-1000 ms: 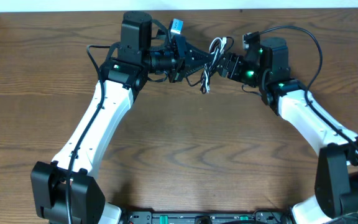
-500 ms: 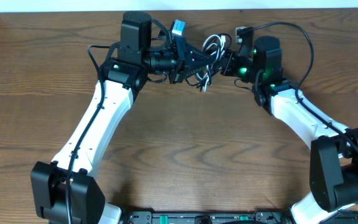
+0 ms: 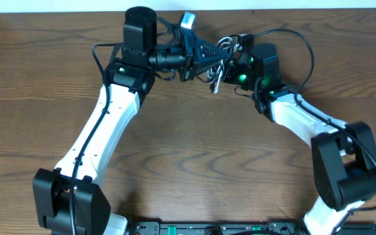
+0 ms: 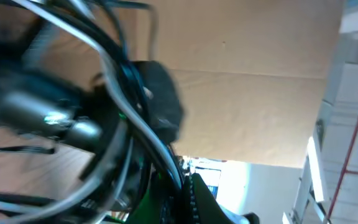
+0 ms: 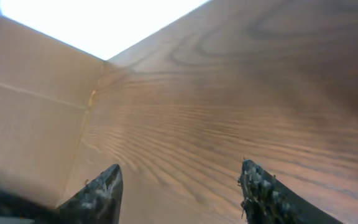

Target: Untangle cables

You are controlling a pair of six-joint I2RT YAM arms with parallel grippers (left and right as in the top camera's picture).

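My left gripper draws down and away from my right gripper next, then opens, since the cords (image 4: 120, 93) hang bunched in one clump between both grippers.
The cables (image 3: 219, 53), thin white and black cords in one tangle, hang between my two grippers near the table's back edge, with a loose end (image 3: 215, 86) dangling toward the table. My left gripper (image 3: 207, 55) points right and is shut on the tangle. In the left wrist view the cords (image 4: 120, 93) are blurred and fill the left side, close to the camera. My right gripper (image 3: 232, 59) points left, right beside the tangle. In the right wrist view its fingers (image 5: 180, 171) are wide apart with only bare wood between them.
The wooden table (image 3: 194, 150) stretches in front of both arms. A cardboard wall (image 5: 23, 124) stands along the table's left edge. The thick black arm cable (image 3: 305, 46) loops behind my right wrist.
My right arm has swung left, closing up to the tangle. My left gripper has risen slightly, carrying the cables with it.
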